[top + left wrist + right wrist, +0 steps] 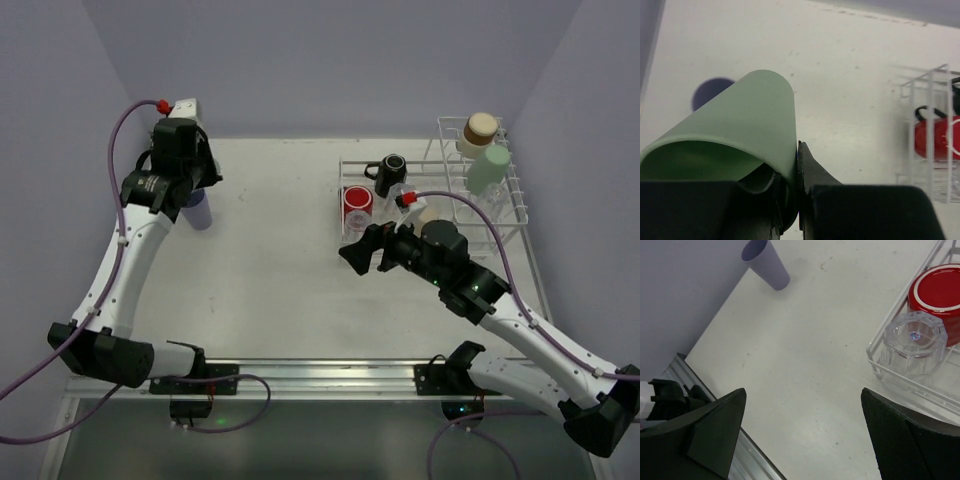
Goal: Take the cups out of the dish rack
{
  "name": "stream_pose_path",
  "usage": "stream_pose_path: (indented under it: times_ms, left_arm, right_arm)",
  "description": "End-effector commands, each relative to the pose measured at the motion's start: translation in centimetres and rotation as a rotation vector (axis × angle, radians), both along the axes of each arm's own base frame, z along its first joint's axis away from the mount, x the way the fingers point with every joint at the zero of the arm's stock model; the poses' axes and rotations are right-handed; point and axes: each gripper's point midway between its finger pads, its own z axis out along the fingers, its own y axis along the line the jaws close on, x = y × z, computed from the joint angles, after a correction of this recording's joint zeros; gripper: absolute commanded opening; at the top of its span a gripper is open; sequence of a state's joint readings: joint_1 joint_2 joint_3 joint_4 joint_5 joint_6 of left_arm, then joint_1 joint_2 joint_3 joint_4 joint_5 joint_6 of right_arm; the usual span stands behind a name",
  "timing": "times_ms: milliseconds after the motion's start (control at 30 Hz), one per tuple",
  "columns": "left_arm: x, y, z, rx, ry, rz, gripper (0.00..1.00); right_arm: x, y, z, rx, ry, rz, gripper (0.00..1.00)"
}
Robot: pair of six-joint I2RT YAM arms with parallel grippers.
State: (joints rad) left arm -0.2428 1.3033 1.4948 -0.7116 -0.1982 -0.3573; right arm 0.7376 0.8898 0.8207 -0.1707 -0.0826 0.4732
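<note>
The tumbler is upright and empty, so my left gripper should lower the pale green cup base-first into the lavender tumbler's opening (193, 197) (712, 92) and release the cup's side there.
My left gripper (798, 165) is shut on the wall of a pale green cup (745, 115), one finger inside and one outside, at the table's far left (188, 188). A lavender tumbler (198, 212) stands just beside it, also in the right wrist view (765, 262). The white dish rack (512, 205) stands at the far right. Its low basket holds a red mug (357, 203), an upturned clear glass (914, 340) and a black-handled mug (390, 170). Its upright part holds a tan-brown cup (480, 130) and a pale green cup (490, 168). My right gripper (365, 255) is open and empty, just in front of the glass.
Lavender walls close the table in at the back and both sides. A metal rail (310, 375) runs along the near edge. The rack's corner (930, 85) and the red mug (935, 140) show at the right of the left wrist view.
</note>
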Motion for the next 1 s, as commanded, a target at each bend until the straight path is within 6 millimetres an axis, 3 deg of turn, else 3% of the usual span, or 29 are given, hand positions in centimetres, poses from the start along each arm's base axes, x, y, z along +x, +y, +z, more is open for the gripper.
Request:
stream_pose_path:
  times_ms: [0, 33, 67, 133, 167, 600, 967]
  left_arm:
    - [-1.4, 4.9, -0.8, 0.118, 0.141, 0.087, 0.0]
    - [-1.1, 5.4, -2.0, 0.126, 0.197, 0.085, 0.0]
    - [-0.8, 6.5, -1.6, 0.131, 0.2, 0.1, 0.0]
    - [-0.1, 7.2, -3.2, 0.154, 0.269, 0.111, 0.0]
    - [0.4, 7.5, -3.0, 0.158, 0.273, 0.117, 0.0]
    - [4.6, 7.3, -7.5, 0.176, 0.4, 0.084, 0.0]
    - [5.0, 7.3, -11.1, 0.178, 0.498, 0.059, 0.0]
  right_arm:
    - [0.0, -2.1, -3.0, -0.13, -0.002, -0.043, 0.99]
    - [-0.1, -2.1, -3.4, -0.129, -0.001, -0.04, 0.99]
    - [-0.1, -2.1, -3.5, -0.128, 0.002, -0.039, 0.99]
    - [-0.2, -2.1, -3.4, -0.131, 0.005, -0.036, 0.99]
    - [-0.2, -2.0, -3.5, -0.129, 0.007, -0.033, 0.99]
    - [0.5, -1.5, -5.1, -0.157, 0.04, -0.04, 0.99]
    - [1.0, -1.3, -5.7, -0.164, 0.056, -0.056, 0.99]
